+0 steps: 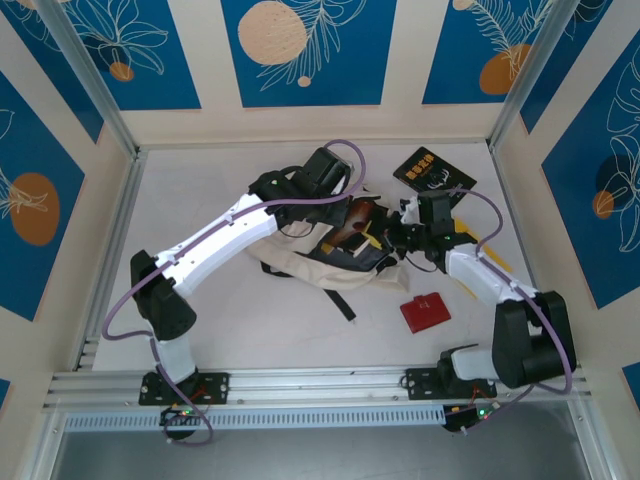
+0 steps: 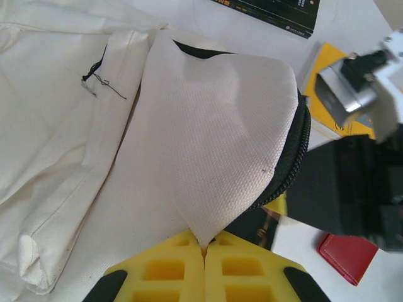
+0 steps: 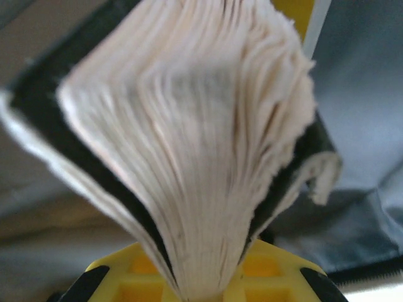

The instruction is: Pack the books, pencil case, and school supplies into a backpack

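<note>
Next, the left gripper lowers the cream flap (image 2: 220,138) toward the backpack's opening and lets go of it there, since the opening is below the raised gripper.
The cream-white backpack (image 1: 300,265) lies at the middle of the table. My left gripper (image 2: 204,248) is shut on a cream flap (image 2: 220,138) at its zipped opening and holds it raised. The right gripper (image 3: 204,292) is shut on the dark brown book (image 3: 189,145), whose pages fan out. In the top view that book (image 1: 352,228) stands at the backpack's mouth. A black book (image 1: 433,170) with orange lettering lies on the table behind. The yellow book (image 2: 334,100) lies under the right arm. A flat red case (image 1: 425,311) rests on the table near the right arm.
Black straps (image 1: 340,300) trail from the backpack toward the near edge. Walls with blue panels close in the table on three sides. A metal rail (image 1: 320,385) runs along the front by both arm bases.
</note>
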Tool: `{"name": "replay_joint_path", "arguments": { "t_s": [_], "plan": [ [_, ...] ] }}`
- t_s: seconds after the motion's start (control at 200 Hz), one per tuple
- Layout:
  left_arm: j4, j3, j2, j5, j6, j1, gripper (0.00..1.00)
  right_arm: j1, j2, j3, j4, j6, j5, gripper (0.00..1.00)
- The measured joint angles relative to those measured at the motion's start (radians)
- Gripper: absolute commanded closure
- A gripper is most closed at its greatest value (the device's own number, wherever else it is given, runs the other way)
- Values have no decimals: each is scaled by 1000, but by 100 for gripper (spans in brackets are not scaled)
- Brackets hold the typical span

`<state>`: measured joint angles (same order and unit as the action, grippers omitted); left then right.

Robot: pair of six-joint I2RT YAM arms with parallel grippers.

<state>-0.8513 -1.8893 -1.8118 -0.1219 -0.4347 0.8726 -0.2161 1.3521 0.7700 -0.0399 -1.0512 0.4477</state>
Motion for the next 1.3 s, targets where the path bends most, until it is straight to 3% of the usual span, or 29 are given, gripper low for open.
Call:
{"name": "replay_joint_path", "arguments": {
  "t_s": [0.53,0.77,0.835,0.975,1.135,1.3],
  "plan": [
    [3,6,2,9,-11,0,94,-92,412,85,309,-96,-30,92],
    [6,20,3,9,-31,0,94,-124,537,199,367,-154,-19,76],
    [6,21,3,9,-37,0,94,-131,555,213,363,-167,-18,67],
    [11,35,4,9,-45,-11,94,-137,540,192,342,-184,-23,47],
    [29,74,5,16,-54,-25,94,-116,389,61,275,-176,-29,29],
    [52,133,28,17,-56,-48,94,-101,163,-18,83,-92,-101,26]
  ]
}}
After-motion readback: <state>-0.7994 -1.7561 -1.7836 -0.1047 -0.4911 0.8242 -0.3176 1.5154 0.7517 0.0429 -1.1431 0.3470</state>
